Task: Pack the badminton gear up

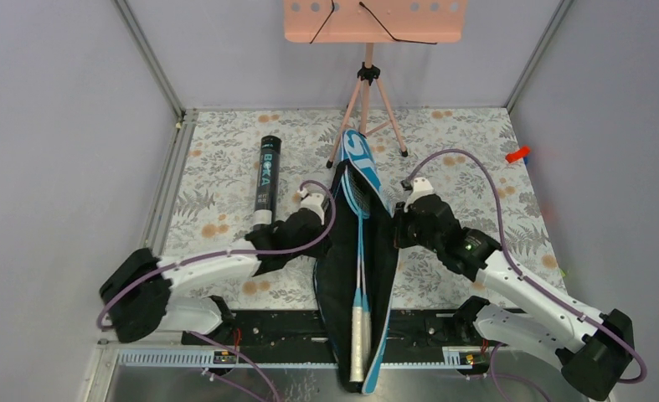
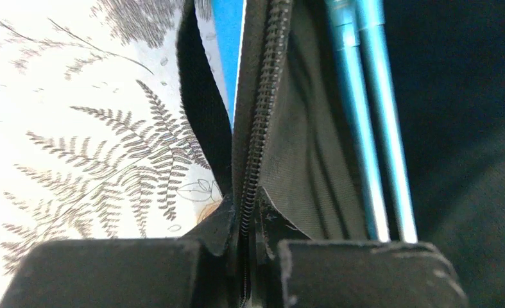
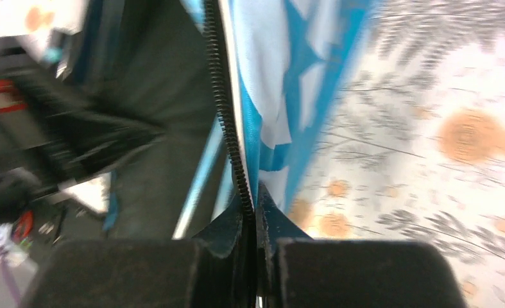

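My right gripper first draws the bag's zipper edge sideways, away from my left gripper, next, then releases it, as the bag's opening is narrow around the rackets.
The blue bag point(image 1: 361, 155) lies unzipped down the middle of the table, its dark lining showing. Two rackets point(image 1: 360, 251) lie inside it, their white handles point(image 1: 357, 339) at its near end. My left gripper point(image 1: 327, 222) is shut on the bag's left zipper edge point(image 2: 262, 115), and the two light-blue racket shafts point(image 2: 365, 128) show just beyond. My right gripper point(image 1: 395, 228) is shut on the right zipper edge point(image 3: 227, 115), with the bag's blue and white outer face point(image 3: 282, 77) to its right. The black tube point(image 1: 266, 180) lies on the table left of the bag.
A pink tripod stand point(image 1: 368, 92) rises behind the bag's far end. A small red object point(image 1: 517, 154) lies at the far right by the wall. Grey walls close the table on three sides, and a black rail point(image 1: 267, 322) runs along the near edge.
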Motion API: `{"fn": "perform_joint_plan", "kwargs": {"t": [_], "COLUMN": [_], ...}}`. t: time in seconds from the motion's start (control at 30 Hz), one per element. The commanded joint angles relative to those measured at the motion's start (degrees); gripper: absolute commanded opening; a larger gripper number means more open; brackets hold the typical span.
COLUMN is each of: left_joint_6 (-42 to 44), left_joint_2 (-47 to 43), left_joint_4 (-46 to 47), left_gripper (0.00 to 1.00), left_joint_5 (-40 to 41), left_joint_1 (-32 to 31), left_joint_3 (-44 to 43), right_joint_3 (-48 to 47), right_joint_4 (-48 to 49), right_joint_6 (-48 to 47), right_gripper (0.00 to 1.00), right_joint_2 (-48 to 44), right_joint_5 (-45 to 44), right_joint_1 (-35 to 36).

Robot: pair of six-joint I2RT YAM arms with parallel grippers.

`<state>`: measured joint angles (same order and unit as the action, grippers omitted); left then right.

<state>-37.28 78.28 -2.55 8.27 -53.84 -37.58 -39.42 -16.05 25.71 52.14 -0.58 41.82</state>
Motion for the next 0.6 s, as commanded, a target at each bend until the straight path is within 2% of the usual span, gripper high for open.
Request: {"fn": "perform_joint_plan", "kwargs": {"t": [0.0, 0.13, 0.2, 0.33, 0.43, 0.5, 0.57], "left_joint_6": [1.2, 0.2, -0.2, 0.8, 0.5, 0.6, 0.3], "left_joint_2": [-14.0, -19.0, -18.0, -15.8, -15.3, -15.4, -15.6], "left_joint_4": [-8.5, -10.2, -10.8, -7.5, -6.8, -6.5, -6.4], "left_gripper": [0.00, 0.00, 0.00, 0.00, 0.00, 0.00, 0.00], "left_joint_5": [5.8, 8.4, 8.4, 3.1, 3.1, 3.1, 3.3], "left_joint_1": [0.0, 0.1, 0.0, -0.8, -1.1, -1.0, -1.0], "left_joint_3": [-0.9, 0.4, -0.6, -1.5, -1.5, -1.4, -1.3], "right_joint_3": [-4.2, -4.6, -4.9, -6.6, -5.8, -4.9, -4.1], "right_joint_4": [-7.7, -10.5, -9.7, -7.3, -3.4, -0.9, 0.6], "right_joint_6": [-1.8, -1.3, -1.9, -3.7, -5.1, -6.1, -6.6], "right_gripper": [0.00, 0.00, 0.00, 0.00, 0.11, 0.38, 0.45], "right_joint_2": [1.1, 3.9, 6.1, 9.0, 8.6, 7.7, 6.1], "right_joint_5": [-24.0, -32.1, -30.3, -22.5, -16.5, -10.5, -6.0], "right_joint_1": [-1.8, -1.9, -1.8, -1.8, -1.8, -1.9, -1.9]}}
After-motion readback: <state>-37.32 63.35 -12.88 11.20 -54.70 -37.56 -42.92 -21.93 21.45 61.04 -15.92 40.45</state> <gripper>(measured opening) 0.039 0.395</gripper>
